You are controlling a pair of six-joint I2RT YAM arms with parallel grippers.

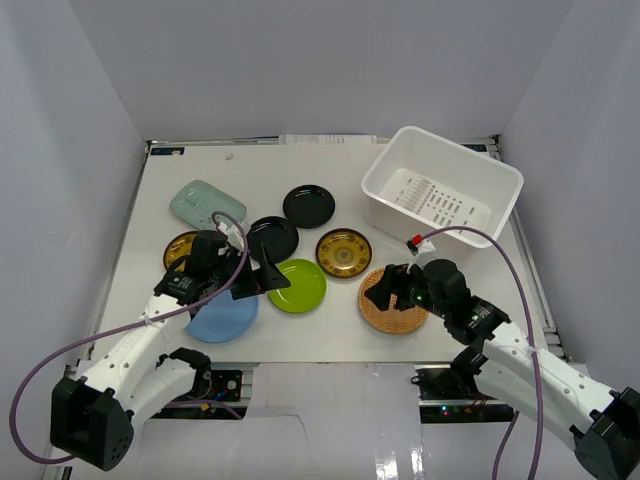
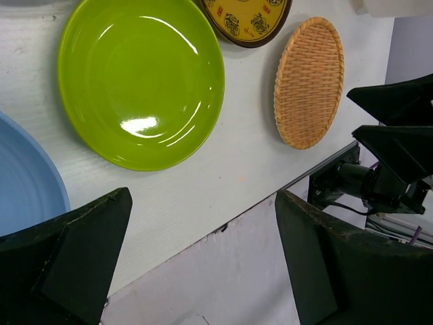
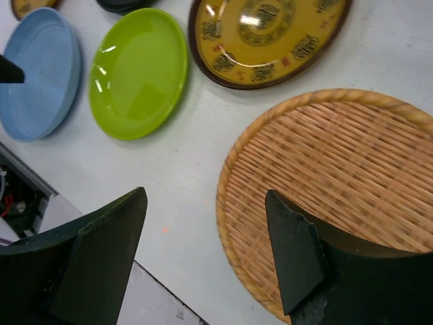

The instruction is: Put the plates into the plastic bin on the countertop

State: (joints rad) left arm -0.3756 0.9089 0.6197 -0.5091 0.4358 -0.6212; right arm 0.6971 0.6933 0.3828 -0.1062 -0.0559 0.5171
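Observation:
My right gripper will move right in the top view and down, toward the woven plate's rim under my arm.
Several plates lie on the white countertop [image 1: 330, 338]: a mint-green oblong [image 1: 205, 205], two black ones [image 1: 309, 206] [image 1: 272, 238], a gold-patterned one [image 1: 343, 252], a second gold one [image 1: 178, 247] half hidden by my left arm, a lime green one [image 1: 297, 285], a light blue one [image 1: 222, 318] and a woven one [image 1: 400, 318]. The white plastic bin [image 1: 440, 190] stands empty at the back right. My left gripper [image 2: 203, 203] hangs open over the table, between the blue and lime plates. My right gripper [image 3: 206, 196] is open, its jaws straddling the woven plate's [image 3: 338, 169] left rim.
Grey walls close in the table on three sides. The near table edge [image 2: 223, 227] runs some way in front of my left gripper. Purple cables loop off both arms. The right arm's fingers [image 2: 392, 135] show at the right of the left wrist view.

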